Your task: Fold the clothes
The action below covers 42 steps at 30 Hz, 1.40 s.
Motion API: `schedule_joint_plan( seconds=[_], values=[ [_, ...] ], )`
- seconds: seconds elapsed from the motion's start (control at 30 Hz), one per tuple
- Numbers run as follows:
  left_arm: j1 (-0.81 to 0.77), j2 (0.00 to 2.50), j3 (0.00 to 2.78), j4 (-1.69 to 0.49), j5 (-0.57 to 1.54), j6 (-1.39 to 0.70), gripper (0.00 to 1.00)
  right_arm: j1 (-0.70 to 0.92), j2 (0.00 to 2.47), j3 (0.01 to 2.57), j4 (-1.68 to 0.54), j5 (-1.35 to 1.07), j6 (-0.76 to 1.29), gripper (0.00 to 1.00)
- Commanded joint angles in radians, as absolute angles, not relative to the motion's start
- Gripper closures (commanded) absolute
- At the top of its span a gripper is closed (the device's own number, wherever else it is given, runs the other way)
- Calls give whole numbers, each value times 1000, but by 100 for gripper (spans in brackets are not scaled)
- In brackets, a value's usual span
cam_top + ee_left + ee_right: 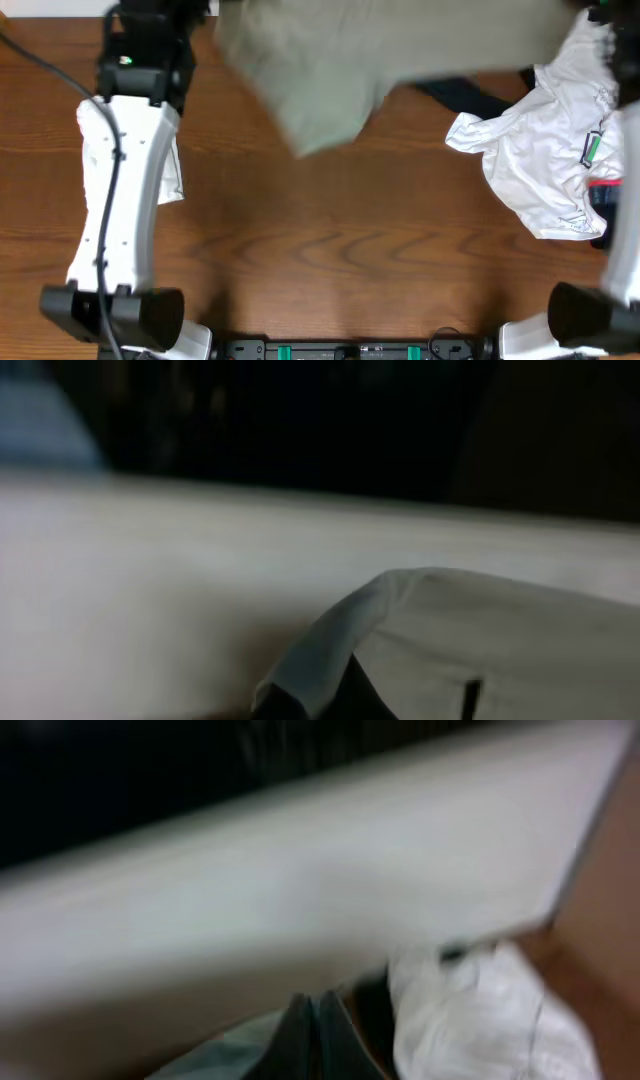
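Observation:
The garment's pale edge goes back and down toward the wood with my right gripper next, and my right gripper then releases it.
A pale grey-green garment is stretched across the back of the table, blurred, with a corner hanging towards the middle. In the left wrist view my left gripper is shut on a folded edge of this garment. In the right wrist view my right gripper has its fingers pressed together on a pale edge of the garment. Overhead, both grippers sit at the table's far edge, left arm at far left, right arm at far right, and their fingertips are hidden there.
A crumpled white garment lies at the right, also in the right wrist view. A dark garment peeks out beside it. A small white cloth lies under the left arm. Bare wooden table fills the middle and front.

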<state>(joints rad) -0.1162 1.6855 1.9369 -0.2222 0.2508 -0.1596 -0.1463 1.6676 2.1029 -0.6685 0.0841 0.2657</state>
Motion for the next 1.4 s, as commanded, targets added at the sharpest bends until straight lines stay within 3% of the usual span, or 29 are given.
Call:
schedule_joint_plan(
  seconds=[0.0,0.33,0.5,0.63,0.8,1.0,1.07,1.1,1.37],
  values=[
    [-114,1583,2043,-286,262,-131,94,-149,1618,2204,-730,39,279,99],
    [-113,1576,2014,-1105,261,-131,94,-117,1637,2163,-1282,23,265,99],
    [-113,1606,1940,-1368,261,-131,93,-117,1637,2090,-1449,26,245,99],
    [-113,1615,1897,-1458,194,-131,91,-117,1637,2048,-1525,26,229,98],
    [-113,1614,1893,-1564,168,-131,91,-117,1637,1994,-1620,26,208,88],
    [-113,1614,1892,-1690,210,-132,89,-117,1636,1925,-1617,27,204,91],
    [-113,1612,1891,-1690,219,-132,75,-117,1637,1916,-1608,26,204,91],
    [-113,1612,1891,-1689,221,-132,73,-117,1637,1915,-1605,26,204,91],
    [-113,1612,1891,-1689,220,-131,72,-117,1636,1915,-1585,-61,144,91]
  ],
)
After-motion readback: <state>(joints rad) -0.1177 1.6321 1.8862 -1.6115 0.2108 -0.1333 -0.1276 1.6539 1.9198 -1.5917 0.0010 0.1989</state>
